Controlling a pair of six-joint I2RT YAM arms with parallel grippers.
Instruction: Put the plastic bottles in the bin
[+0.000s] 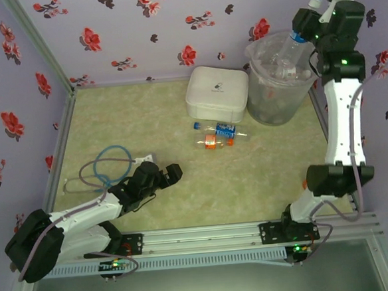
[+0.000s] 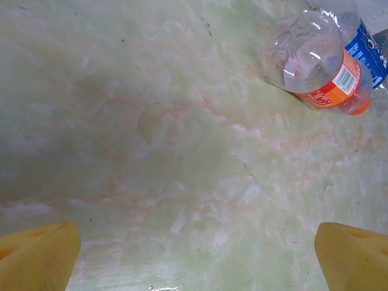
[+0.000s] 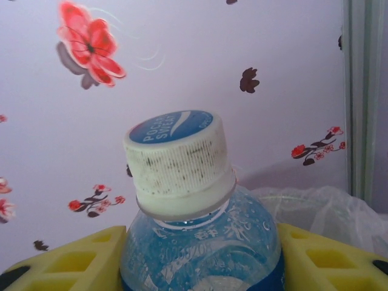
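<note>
The right gripper moves down toward the bin's opening (image 1: 276, 56) (image 3: 303, 207) on the white box's side next and releases the bottle, since the bottle's base points inside.
My right gripper (image 1: 304, 30) is up at the far right, over the bin (image 1: 271, 107), a grey translucent bucket with a clear bag liner. It is shut on a plastic bottle (image 1: 288, 47) with a blue label. In the right wrist view that bottle (image 3: 200, 242) sits between the yellow fingers (image 3: 73, 260), its white cap (image 3: 179, 160) pointing up, and the gripper (image 3: 200, 264) grips its shoulder. Two more bottles lie mid-table: one blue-labelled (image 1: 223, 127), one orange-labelled (image 1: 217, 141). My left gripper (image 1: 173, 173) hangs open low over the table, short of the orange-labelled bottle (image 2: 321, 66) and the blue-labelled one (image 2: 367, 45).
A white rounded lidded box (image 1: 217, 92) stands just left of the bin, behind the two lying bottles. A blue and grey cable loop (image 1: 112, 164) lies at the left beside my left arm. Floral walls close the back and sides. The bag's rim (image 3: 327, 212) shows behind the held bottle.
</note>
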